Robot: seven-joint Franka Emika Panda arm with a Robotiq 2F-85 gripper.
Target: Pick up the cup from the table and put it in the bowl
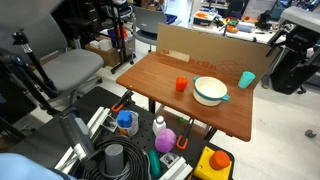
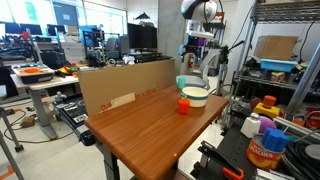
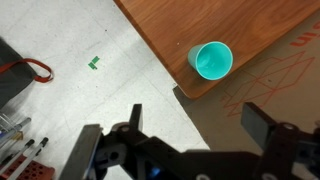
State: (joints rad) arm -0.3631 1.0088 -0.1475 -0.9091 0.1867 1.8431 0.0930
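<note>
I will next move my gripper over the empty teal cup and down, so that it straddles the cup's rim [image 1: 251,74] [image 3: 197,62] beside the table edge, because the cup stands below my gripper at the corner of the table.
The teal cup [image 3: 211,60] stands upright and empty at a corner of the wooden table [image 3: 230,25]; it also shows in both exterior views [image 1: 246,79] [image 2: 182,81]. The white bowl with a teal rim [image 1: 210,91] [image 2: 196,96] sits mid-table, a short way from the cup. A small orange-red toy bell pepper [image 1: 181,85] [image 2: 184,105] stands on the bowl's other side. My gripper [image 3: 198,125] is open and empty. It hangs high above the floor just off the table corner, apart from the cup.
A brown cardboard sheet [image 1: 200,45] [image 2: 125,85] stands along one table edge, behind the cup. Bottles, cables and tools [image 1: 130,135] crowd the floor and cart at the table's front. A red strap [image 3: 35,70] and green tape mark [image 3: 94,63] lie on the floor.
</note>
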